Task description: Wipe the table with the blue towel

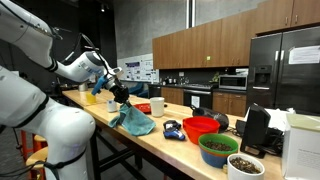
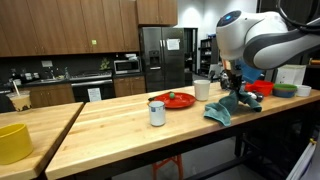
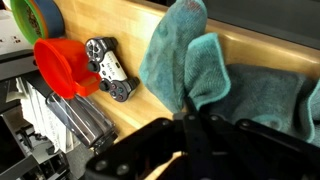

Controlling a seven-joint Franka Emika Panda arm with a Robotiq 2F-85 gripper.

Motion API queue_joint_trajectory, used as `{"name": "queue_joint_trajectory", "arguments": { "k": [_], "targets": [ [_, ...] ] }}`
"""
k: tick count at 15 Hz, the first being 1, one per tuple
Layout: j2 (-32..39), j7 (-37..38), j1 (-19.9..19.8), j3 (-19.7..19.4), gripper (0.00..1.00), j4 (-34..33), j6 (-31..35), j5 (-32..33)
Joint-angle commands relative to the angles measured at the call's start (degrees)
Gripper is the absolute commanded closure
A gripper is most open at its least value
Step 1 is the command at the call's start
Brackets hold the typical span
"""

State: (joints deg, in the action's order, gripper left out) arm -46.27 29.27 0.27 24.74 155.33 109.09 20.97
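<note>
I must sweep the pinched fold toward the white cup.
The blue towel (image 1: 133, 121) (image 2: 224, 108) lies bunched on the light wooden table (image 1: 165, 147) (image 2: 110, 125), one fold lifted. My gripper (image 1: 120, 96) (image 2: 238, 94) stands right above it in both exterior views. In the wrist view the gripper (image 3: 190, 113) is shut, and its dark fingers pinch a raised fold of the towel (image 3: 205, 70). The rest of the cloth spreads over the table (image 3: 120, 25) beyond the fingertips.
Near the towel lie a dark game controller (image 3: 108, 70) (image 1: 173, 129), a red bowl (image 3: 60, 65) (image 1: 200, 127) and a green bowl (image 1: 217, 148). A red plate (image 2: 172, 100), a white cup (image 2: 157, 113) and a white mug (image 2: 202, 89) stand farther along. A yellow container (image 2: 14, 142) sits on a neighbouring table.
</note>
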Motion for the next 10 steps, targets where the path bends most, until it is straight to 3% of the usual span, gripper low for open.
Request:
{"name": "queue_joint_trajectory", "arguments": {
  "k": [1,10],
  "targets": [
    [2.79,2.03,1.80,0.91,0.99,0.10,1.52,0.90],
    [9.57,7.06,3.76,4.13,0.99,-2.30,10.58,1.70]
  ]
}}
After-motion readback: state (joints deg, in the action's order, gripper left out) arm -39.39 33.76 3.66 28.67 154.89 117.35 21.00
